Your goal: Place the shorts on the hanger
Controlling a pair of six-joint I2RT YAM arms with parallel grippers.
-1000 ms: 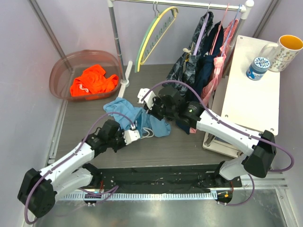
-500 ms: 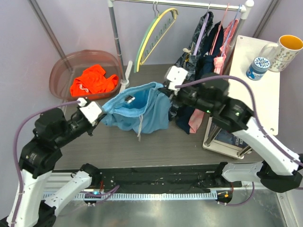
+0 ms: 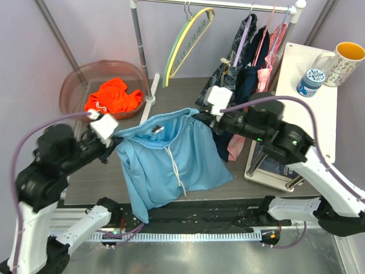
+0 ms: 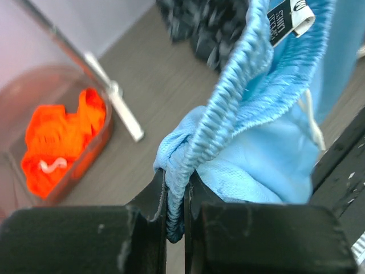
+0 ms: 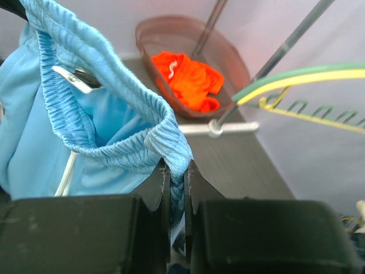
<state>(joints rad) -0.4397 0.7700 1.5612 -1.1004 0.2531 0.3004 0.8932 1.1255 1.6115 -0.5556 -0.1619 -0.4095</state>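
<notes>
My left gripper lowers its end of the waistband onto the grey tabletop next and releases it there, since that open tabletop lies below the gripper.
The light blue shorts (image 3: pixel 171 165) hang in the air, stretched by the waistband between both grippers, with the white drawstring (image 3: pixel 177 168) dangling down the front. My left gripper (image 3: pixel 117 138) is shut on the waistband's left end (image 4: pixel 188 165). My right gripper (image 3: pixel 201 118) is shut on the waistband's right end (image 5: pixel 174 151). The yellow hanger (image 3: pixel 188 40) hangs by its hook on the rail at the back, beyond the shorts, paired with a pale green hanger (image 5: pixel 296 77); its notched inner edge shows in the right wrist view (image 5: pixel 319 111).
A reddish tub (image 3: pixel 77 80) with an orange garment (image 3: pixel 111 97) sits at back left. The rack's pole (image 3: pixel 140 51) stands beside it. Dark patterned clothes (image 3: pixel 242 68) hang at the rail's right. A white side table (image 3: pixel 302 125) holds a mug (image 3: pixel 345 63) and a small jar (image 3: pixel 311 81).
Both arms have risen and lifted the shorts off the table. The shorts went from a crumpled heap to hanging open, spread between the two grippers.
</notes>
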